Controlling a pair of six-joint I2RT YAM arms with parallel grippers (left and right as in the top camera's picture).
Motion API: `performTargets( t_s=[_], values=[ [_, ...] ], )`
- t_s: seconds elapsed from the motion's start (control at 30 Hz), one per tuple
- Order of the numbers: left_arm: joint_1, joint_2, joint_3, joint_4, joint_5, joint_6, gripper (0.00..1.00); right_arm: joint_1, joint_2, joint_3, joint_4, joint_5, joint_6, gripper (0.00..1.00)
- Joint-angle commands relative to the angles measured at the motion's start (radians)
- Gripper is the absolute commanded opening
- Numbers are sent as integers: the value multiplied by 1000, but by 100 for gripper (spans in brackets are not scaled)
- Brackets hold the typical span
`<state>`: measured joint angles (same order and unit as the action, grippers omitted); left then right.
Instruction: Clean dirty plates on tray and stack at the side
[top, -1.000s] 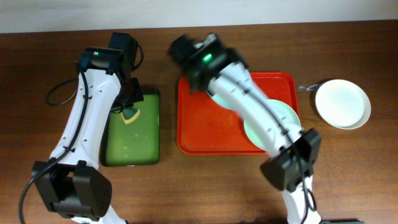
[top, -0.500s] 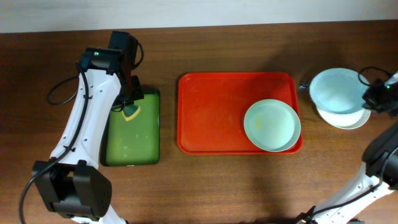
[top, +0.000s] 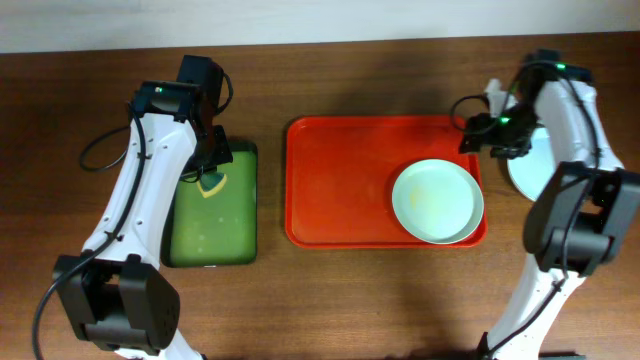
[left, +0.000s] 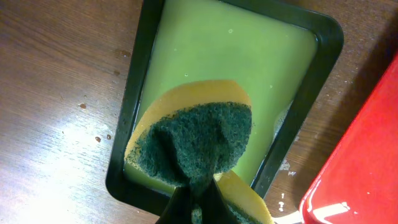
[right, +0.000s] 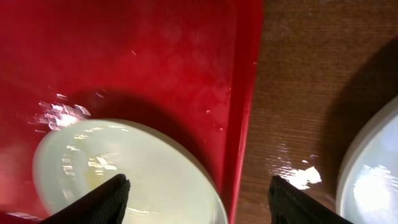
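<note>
The left gripper carries the sponge toward the red tray (top: 340, 190) next, as the plate there is smeared. Then it returns and lowers to release it into the greenish liquid (top: 214, 214).
One pale mint plate (top: 437, 202) lies in the right half of the red tray (top: 340, 190), with a faint yellowish smear near its middle. More plates (top: 522, 168) are stacked on the table right of the tray, partly hidden by my right arm. My right gripper (top: 480, 135) hovers open and empty over the tray's right rim (right: 245, 93). In the right wrist view its fingers (right: 106, 199) straddle the plate's edge (right: 124, 168) and the bare wood. My left gripper (left: 196, 208) is shut on a yellow sponge with a green scouring face (left: 193, 146), above the green tray (left: 236, 56).
The dark-rimmed green tray (top: 210, 235) holding greenish liquid sits left of the red tray. A cable (top: 100, 150) loops off the left arm. The stack's rim (right: 373, 168) shows at the right wrist view's right edge. Bare wooden table surrounds both trays.
The plate my right gripper held above the side stack now rests on it. That gripper has opened and swung left to the tray's right rim. The left arm stays still.
</note>
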<state>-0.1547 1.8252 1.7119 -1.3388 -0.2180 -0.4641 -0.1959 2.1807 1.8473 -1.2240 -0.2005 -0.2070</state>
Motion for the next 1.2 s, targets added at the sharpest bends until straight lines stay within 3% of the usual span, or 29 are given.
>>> performTargets(
  t_s=[0.0,0.37,0.47,0.53,0.6,0.67,0.77,0.83,0.93,1.07,1.17],
  values=[
    [3,0,-8,2,-14,9,0,86,-12,-12,-3,158,-85,70],
    [3,0,-8,2,-7,9,0,111,-12,-168,-10,172,-151,66],
    [2,0,-8,2,-7,9,0,109,-12,-248,2,173,-128,70],
    [2,0,-8,2,17,10,0,109,-13,-314,38,187,-37,70],
    [2,0,-8,2,19,10,0,109,-13,-315,19,186,24,59],
    [2,0,-8,2,19,10,0,111,-13,-315,3,89,90,37],
    [2,0,-8,3,50,10,0,112,-13,-315,14,-73,97,13],
    [2,0,-8,3,50,10,0,112,-13,-318,31,-81,165,13],
    [2,0,-14,15,105,10,0,127,-13,-319,55,-88,223,4],
    [-64,0,-104,147,352,152,0,252,-13,-324,188,-88,210,4],
    [-175,0,-180,261,376,152,0,396,-13,-323,253,-94,51,8]
  ],
)
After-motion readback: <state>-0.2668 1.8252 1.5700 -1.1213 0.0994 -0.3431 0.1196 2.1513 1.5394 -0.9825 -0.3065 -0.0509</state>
